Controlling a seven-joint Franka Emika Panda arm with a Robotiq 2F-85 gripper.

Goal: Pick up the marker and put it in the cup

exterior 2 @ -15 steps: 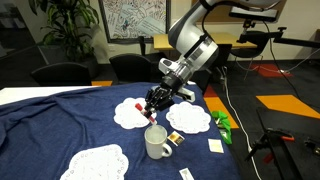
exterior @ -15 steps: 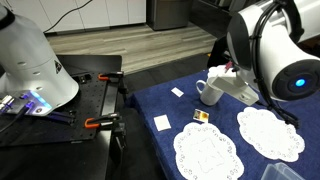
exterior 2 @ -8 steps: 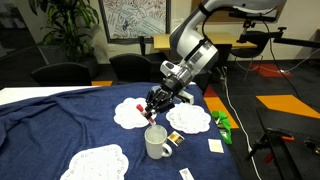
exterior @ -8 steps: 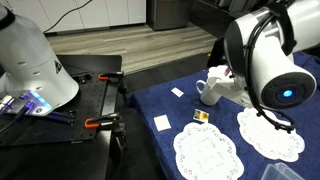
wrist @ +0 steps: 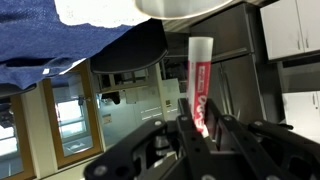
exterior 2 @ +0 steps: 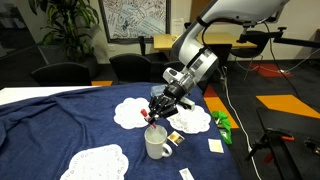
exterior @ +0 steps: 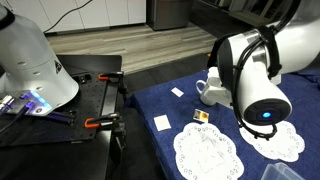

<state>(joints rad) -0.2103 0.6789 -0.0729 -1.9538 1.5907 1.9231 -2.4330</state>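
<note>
The red-pink marker still hangs above the mug's rim, pointing down. Next I'll lower it toward the white mug's opening [exterior 2: 156,130] and release it inside.
The gripper [wrist: 200,125] is shut on the red-pink marker [wrist: 198,82], which sticks out between the fingers toward the white mug's rim [wrist: 185,8] in the wrist view. In an exterior view the gripper [exterior 2: 157,110] hangs just above the white mug [exterior 2: 157,144], with the marker [exterior 2: 150,116] pointing down at its opening. In an exterior view the arm covers the gripper and marker, and only part of the mug [exterior: 211,91] shows.
The blue tablecloth [exterior 2: 60,125] carries white lace doilies [exterior 2: 95,162] [exterior 2: 190,118] [exterior: 207,153] and small cards [exterior: 162,122] [exterior 2: 215,146]. A black bench with clamps [exterior: 100,122] stands beside the table. Chairs stand behind.
The arm has moved toward the mug with the marker in its grip. The gripper now hangs lower, right over the mug's opening.
</note>
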